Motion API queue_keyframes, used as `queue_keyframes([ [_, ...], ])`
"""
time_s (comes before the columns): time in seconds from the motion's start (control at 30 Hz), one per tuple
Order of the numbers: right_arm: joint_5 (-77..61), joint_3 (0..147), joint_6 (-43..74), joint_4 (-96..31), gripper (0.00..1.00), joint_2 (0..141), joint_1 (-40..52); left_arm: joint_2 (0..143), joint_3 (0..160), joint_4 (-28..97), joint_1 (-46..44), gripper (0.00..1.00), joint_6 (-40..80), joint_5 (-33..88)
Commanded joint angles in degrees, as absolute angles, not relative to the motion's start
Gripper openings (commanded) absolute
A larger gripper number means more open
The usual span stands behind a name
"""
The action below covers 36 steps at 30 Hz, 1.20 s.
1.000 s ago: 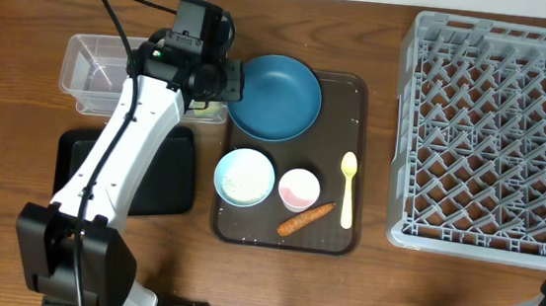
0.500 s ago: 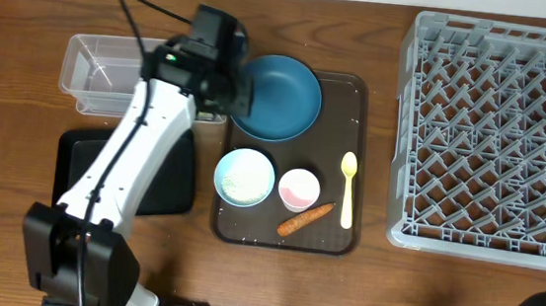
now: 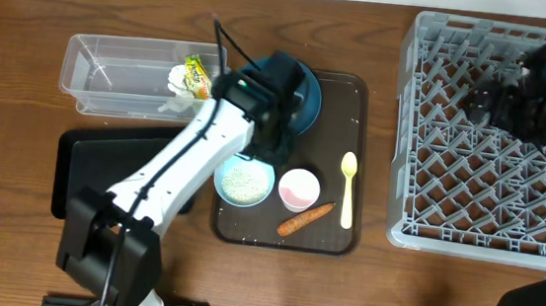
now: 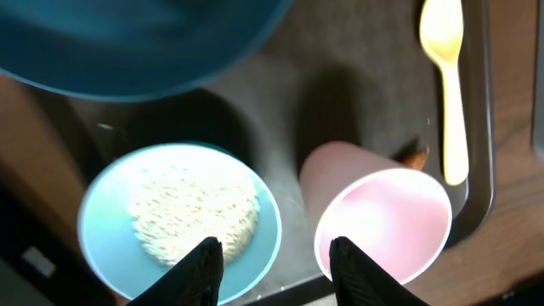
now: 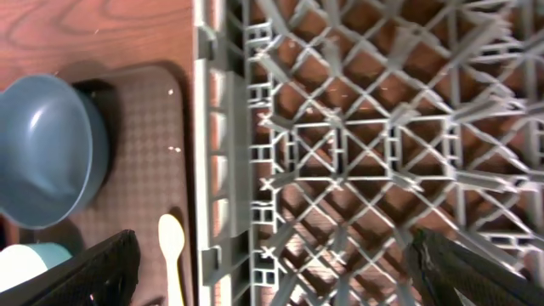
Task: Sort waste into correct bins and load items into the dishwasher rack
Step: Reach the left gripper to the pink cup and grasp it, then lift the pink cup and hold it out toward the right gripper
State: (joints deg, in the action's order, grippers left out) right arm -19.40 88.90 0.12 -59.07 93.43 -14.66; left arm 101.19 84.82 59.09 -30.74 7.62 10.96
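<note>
My left gripper needs to move down and back onto the pink cup's rim [image 3: 281, 185] [image 4: 318, 240] beside the rice bowl, because the cup's rim is below and back of my gripper.
My left gripper [image 3: 271, 155] [image 4: 274, 265] is open and empty above the dark brown tray [image 3: 330, 239], between the light blue bowl of rice [image 3: 244, 182] [image 4: 178, 221] and the pink cup [image 3: 299, 188] [image 4: 382, 225]. The dark blue plate [image 3: 308, 89] [image 4: 136, 42] lies behind it, partly hidden by the arm. The carrot piece [image 3: 305, 218] and pale yellow spoon [image 3: 348, 189] [image 4: 448, 85] lie on the tray. The snack wrapper [image 3: 197, 75] and tissue [image 3: 176, 79] lie in the clear bin [image 3: 111, 74]. My right gripper [image 3: 481, 102] [image 5: 280, 272] is open and empty above the grey rack [image 3: 493, 192] [image 5: 357, 153]. The light blue cup is hidden.
The black bin [image 3: 78, 176] lies in front of the clear bin, partly under my left arm. The right wrist view also shows the plate [image 5: 47, 149], the spoon [image 5: 172, 255] and the tray [image 5: 144, 153] left of the rack's wall.
My left arm swung right from the clear bin to over the tray, uncovering the wrapper and tissue in the bin. My right arm came into view over the rack.
</note>
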Motion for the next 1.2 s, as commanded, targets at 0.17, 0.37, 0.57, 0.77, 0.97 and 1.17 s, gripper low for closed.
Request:
queue_keyframes([
  [0.17,-19.7,89.1,-0.9,-59.4,0.99,96.6,-12.7,102.8,79.7,58.4,-34.4,0.44,7.1,10.5],
  [0.37,-19.7,89.1,-0.9,-59.4,0.99,96.6,-12.7,102.8,74.8,53.4,-34.9,0.43,7.1,10.5],
  [0.57,-19.7,89.1,-0.9,-59.6,0.99,96.6,-12.7,102.8,71.3,49.7,-34.9,0.36,7.1,10.4],
  [0.77,-19.7,89.1,-0.9,-59.6,0.99,96.6,-12.7,102.7,71.4,47.0,-34.8,0.06,7.1,10.5],
  [0.97,-17.0,89.1,-0.9,-59.4,0.99,96.6,-12.7,100.8,74.4,46.1,-32.6,0.06,7.1,10.4],
  [1.17,-11.1,89.1,0.4,-57.5,0.99,96.6,-12.7,96.9,80.8,43.8,-25.2,0.06,7.2,15.9],
])
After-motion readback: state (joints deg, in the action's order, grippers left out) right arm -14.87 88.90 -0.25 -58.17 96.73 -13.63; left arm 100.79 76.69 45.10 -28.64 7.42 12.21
